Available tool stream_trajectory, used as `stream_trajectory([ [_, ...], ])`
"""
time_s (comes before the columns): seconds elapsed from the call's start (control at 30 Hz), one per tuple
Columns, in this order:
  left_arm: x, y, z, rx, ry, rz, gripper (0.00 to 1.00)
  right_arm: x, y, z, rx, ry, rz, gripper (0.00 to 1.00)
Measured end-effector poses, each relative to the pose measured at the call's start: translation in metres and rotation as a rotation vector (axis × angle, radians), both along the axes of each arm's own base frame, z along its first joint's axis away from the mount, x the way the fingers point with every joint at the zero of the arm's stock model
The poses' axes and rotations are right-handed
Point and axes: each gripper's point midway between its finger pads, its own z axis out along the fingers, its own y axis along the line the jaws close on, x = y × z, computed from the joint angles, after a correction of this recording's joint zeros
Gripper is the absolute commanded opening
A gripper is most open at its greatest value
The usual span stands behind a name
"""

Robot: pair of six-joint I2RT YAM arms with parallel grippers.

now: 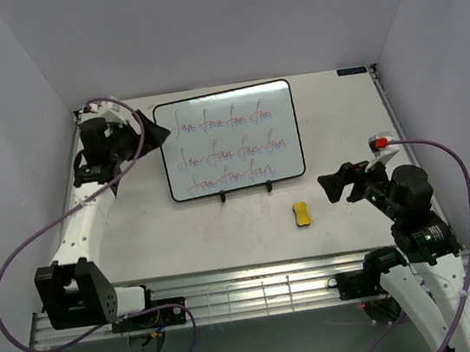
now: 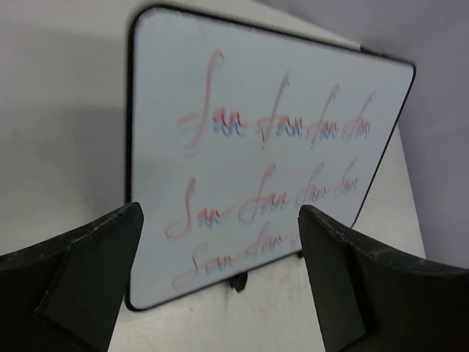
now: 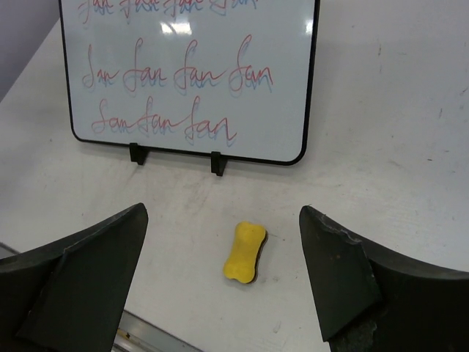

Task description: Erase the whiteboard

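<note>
I should next move my left gripper outward and down, tilting it level, onto the whiteboard's nearest upper corner (image 1: 159,109) (image 2: 148,20), because that corner is below and outward of the gripper's open fingers.
The whiteboard (image 1: 228,140) stands tilted on a silver wire easel at the table's middle back, with three lines of red cursive scribble. It shows in the left wrist view (image 2: 264,147) and the right wrist view (image 3: 190,73). A small yellow eraser (image 1: 302,214) lies on the table in front of the board's right end; it also shows in the right wrist view (image 3: 245,251). My left gripper (image 1: 157,134) is open and empty, just left of the board's left edge. My right gripper (image 1: 334,185) is open and empty, right of the eraser and above the table.
The easel's black feet (image 1: 223,197) poke out under the board's lower edge. A metal rail (image 1: 252,294) runs along the table's near edge. White walls close the table in at the back and sides. Purple cables hang from both arms.
</note>
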Motion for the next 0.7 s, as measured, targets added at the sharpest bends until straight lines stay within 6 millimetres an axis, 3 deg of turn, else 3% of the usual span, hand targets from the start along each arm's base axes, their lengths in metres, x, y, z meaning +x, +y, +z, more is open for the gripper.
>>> stream_trajectory([
  [0.13,0.052,0.055,0.021,-0.079,-0.110,0.030,0.98,-0.005,0.007,-0.012,-0.027,0.047,0.063,0.90],
  [0.2,0.070,0.066,0.021,-0.128,-0.148,-0.012,0.98,-0.010,0.011,-0.015,-0.033,0.056,0.094,0.90],
  [0.3,0.094,0.054,0.005,-0.252,-0.169,-0.173,0.98,-0.016,0.014,-0.013,-0.039,0.037,0.129,0.90],
  [0.4,0.105,0.038,-0.031,-0.370,-0.116,-0.295,0.98,-0.021,0.017,-0.012,-0.039,0.032,0.160,0.90],
  [0.5,0.117,0.028,-0.054,-0.460,-0.067,-0.386,0.98,-0.027,0.021,-0.013,-0.038,0.030,0.193,0.90],
  [0.67,0.125,0.021,-0.060,-0.555,-0.077,-0.485,0.93,-0.031,0.025,-0.012,-0.041,0.022,0.234,0.92],
  [0.7,0.124,0.020,-0.057,-0.578,-0.085,-0.508,0.86,-0.031,0.026,-0.013,-0.044,0.023,0.239,0.92],
])
